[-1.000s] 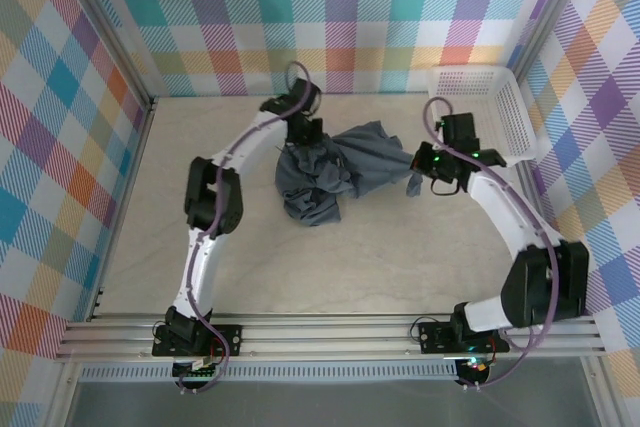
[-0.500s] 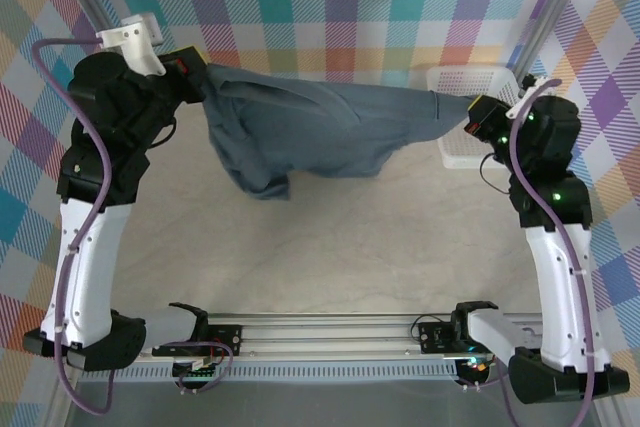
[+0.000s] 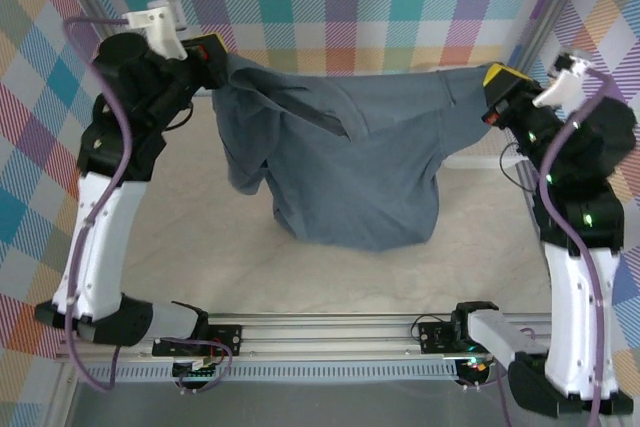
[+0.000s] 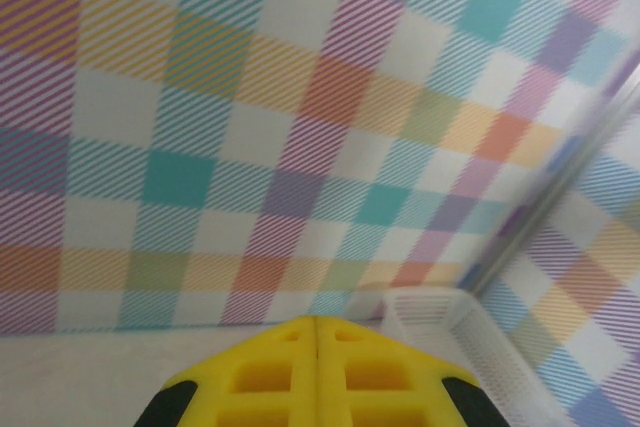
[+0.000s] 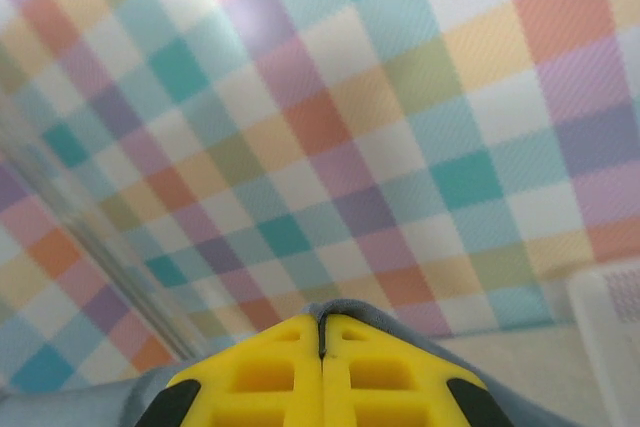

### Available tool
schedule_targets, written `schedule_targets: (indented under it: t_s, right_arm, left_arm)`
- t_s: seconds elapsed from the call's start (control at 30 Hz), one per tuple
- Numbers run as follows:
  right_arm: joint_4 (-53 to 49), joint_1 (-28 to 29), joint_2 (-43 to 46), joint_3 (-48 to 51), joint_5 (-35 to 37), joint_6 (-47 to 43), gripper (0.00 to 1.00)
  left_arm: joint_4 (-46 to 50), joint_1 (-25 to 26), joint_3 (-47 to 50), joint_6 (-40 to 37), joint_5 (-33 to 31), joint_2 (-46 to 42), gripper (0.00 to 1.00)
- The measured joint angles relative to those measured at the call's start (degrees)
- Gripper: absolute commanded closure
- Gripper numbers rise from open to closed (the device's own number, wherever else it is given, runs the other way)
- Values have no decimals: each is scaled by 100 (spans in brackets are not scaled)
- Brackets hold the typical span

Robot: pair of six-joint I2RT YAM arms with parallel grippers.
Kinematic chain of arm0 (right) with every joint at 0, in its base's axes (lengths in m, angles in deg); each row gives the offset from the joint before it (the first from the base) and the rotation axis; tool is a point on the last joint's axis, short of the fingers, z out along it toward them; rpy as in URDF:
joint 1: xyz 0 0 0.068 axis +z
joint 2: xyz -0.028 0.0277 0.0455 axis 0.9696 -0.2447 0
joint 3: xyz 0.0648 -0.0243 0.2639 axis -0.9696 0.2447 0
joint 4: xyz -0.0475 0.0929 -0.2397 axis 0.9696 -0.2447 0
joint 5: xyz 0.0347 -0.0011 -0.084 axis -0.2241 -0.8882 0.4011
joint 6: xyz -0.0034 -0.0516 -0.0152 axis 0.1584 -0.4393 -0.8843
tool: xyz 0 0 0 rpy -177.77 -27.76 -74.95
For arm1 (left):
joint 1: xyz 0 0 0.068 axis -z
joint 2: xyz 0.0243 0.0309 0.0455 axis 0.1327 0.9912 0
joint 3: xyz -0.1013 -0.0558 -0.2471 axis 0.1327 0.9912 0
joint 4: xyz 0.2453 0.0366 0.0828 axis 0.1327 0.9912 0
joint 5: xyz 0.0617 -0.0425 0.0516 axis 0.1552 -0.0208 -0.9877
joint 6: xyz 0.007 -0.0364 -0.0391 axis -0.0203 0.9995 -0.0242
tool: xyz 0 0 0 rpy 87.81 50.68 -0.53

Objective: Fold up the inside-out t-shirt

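My left gripper will next lower the hanging shirt's upper corner onto the table's open beige surface below it, then release it.
The inside-out t-shirt (image 3: pixel 360 162), plain slate grey, hangs spread in the air between my two grippers, its lower edge drooping toward the table. My left gripper (image 3: pixel 214 53) is raised at the back left and shut on the shirt's left upper corner. In the left wrist view its yellow fingers (image 4: pixel 316 321) are pressed together with no cloth showing at the tips. My right gripper (image 3: pixel 492 89) is raised at the back right, shut on the other upper corner. A grey fold of fabric (image 5: pixel 345 308) wraps over the closed tips of the right gripper (image 5: pixel 322 320).
A white mesh basket (image 4: pixel 455 332) stands at the back right corner, mostly behind the shirt and right arm from above; a bit of its rim (image 3: pixel 478 160) shows. Plaid walls close in the beige table (image 3: pixel 200 247) on three sides, and an aluminium rail (image 3: pixel 330 332) runs along the front.
A second ago the shirt lay crumpled on the table with both grippers low on it. Both arms have lifted and moved apart, and the shirt now hangs wider and higher.
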State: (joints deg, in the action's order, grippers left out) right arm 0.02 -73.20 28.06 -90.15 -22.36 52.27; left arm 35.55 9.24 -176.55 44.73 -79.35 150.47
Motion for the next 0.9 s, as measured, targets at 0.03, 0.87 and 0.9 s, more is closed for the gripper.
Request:
schedule_targets:
  t_s: [0.03,0.87,0.9]
  right_arm:
    - [-122,0,-225,-28,76,0,100]
    - [-487,444,-3292,2557,-59,-184,22]
    - [-422,568,-3298,2579,280,-275,20]
  left_arm:
    - [31,-68,-26,28,-31,201,100]
    - [413,-356,2382,-13,-446,2483,20]
    - [415,-356,2389,-33,-490,2538,19]
